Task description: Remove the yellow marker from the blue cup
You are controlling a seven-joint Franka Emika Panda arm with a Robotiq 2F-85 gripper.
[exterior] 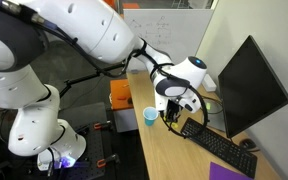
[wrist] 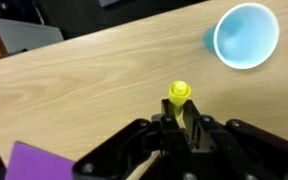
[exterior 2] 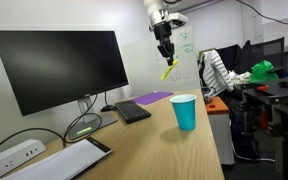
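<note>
My gripper holds the marker (exterior 2: 167,70) clear of the blue cup. It will move down toward the purple sheet and release the marker on the bare desk beside the sheet.
The yellow marker (exterior 2: 167,70) hangs from my gripper (exterior 2: 165,55), high above the wooden desk and clear of the blue cup (exterior 2: 184,111). In the wrist view the gripper (wrist: 181,122) is shut on the marker (wrist: 179,93), whose yellow end sticks out between the fingers. The blue cup (wrist: 246,35) stands upright and empty at the top right of that view, apart from the gripper. In an exterior view the cup (exterior: 150,117) stands on the desk to the left of the gripper (exterior: 173,110); the marker is hard to make out there.
A black monitor (exterior 2: 62,68), a keyboard (exterior 2: 132,111) and a purple sheet (exterior 2: 154,97) lie on the desk (exterior 2: 154,140). A power strip (exterior 2: 12,155) and a tablet (exterior 2: 69,160) are near the front. An orange box (exterior: 120,95) stands beside the desk.
</note>
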